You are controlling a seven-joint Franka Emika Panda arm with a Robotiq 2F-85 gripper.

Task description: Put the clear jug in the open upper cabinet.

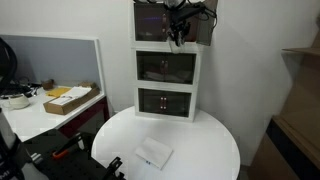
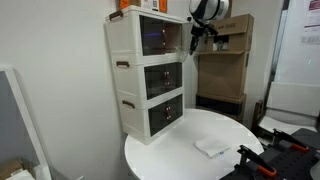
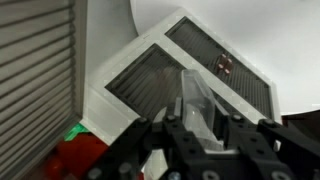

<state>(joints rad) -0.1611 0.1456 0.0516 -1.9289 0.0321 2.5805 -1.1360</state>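
My gripper will move outward into the open upper cabinet, beside the red things, and let go of the clear jug (image 3: pixel 194 100), because the cabinet's opening is outward of my gripper.
My gripper (image 1: pixel 178 36) hangs in front of the open upper cabinet (image 1: pixel 150 24), the top box of a white three-box stack, also seen in an exterior view (image 2: pixel 150 35) with the gripper (image 2: pixel 192 42) by its front edge. In the wrist view the gripper (image 3: pixel 197 128) is shut on the clear jug (image 3: pixel 194 100), a transparent vessel held upright between the black fingers. The jug shows faintly in the exterior views. The jug is just in front of the cabinet opening, not inside it.
A flat white cloth (image 1: pixel 154 153) lies on the round white table (image 1: pixel 215 135) below; it also shows in an exterior view (image 2: pixel 212 147). Two lower boxes with dark fronts (image 1: pixel 166 68) stand under the cabinet. Cardboard boxes (image 2: pixel 225 70) stand behind.
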